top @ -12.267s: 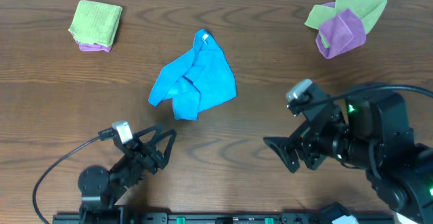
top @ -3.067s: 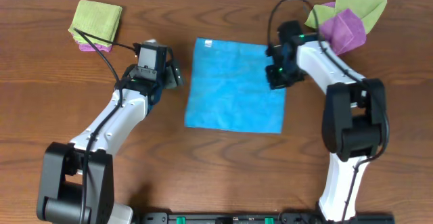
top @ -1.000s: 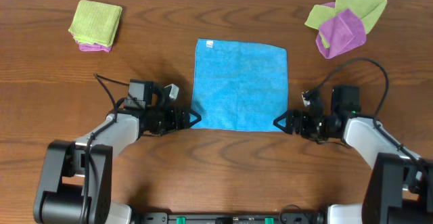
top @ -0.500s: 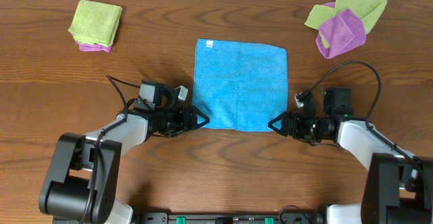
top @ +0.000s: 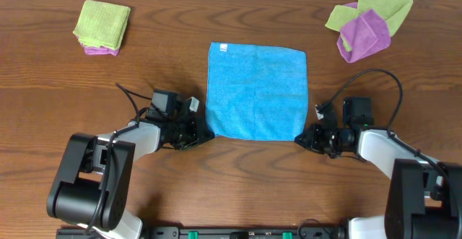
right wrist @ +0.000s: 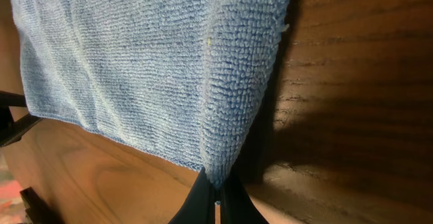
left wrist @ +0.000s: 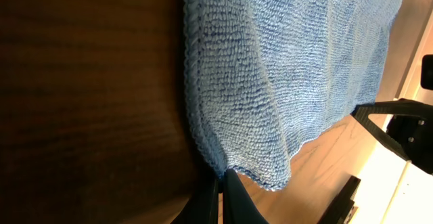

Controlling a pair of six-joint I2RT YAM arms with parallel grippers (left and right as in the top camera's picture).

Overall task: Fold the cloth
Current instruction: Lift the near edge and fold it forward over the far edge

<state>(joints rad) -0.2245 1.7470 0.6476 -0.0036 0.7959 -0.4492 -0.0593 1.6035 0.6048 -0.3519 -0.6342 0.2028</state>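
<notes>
Next, my right gripper lifts, moves outward and lowers near the untagged far corner [top: 302, 55] to release, since the cloth's far half lies open and flat.
The sky-blue cloth [top: 256, 89] lies spread flat on the table, its white tag [top: 223, 48] at the far left corner. My left gripper [top: 207, 133] is shut on the cloth's near left corner; in the left wrist view the cloth [left wrist: 284, 68] rises from the pinched fingertips [left wrist: 211, 198]. My right gripper [top: 300, 138] is shut on the near right corner. The right wrist view shows the cloth [right wrist: 149, 61] ending in a point nipped between the fingertips [right wrist: 231, 198]. Both near corners are slightly lifted and puckered.
A folded lime-green cloth on a purple one [top: 101, 27] sits at the far left. A loose purple and green pile [top: 367, 22] lies at the far right. Bare wooden table [top: 238, 188] runs along the front between the arms.
Both grippers came down to the cloth's near corners and shut on them. The near edge of the cloth has been spread out straight.
</notes>
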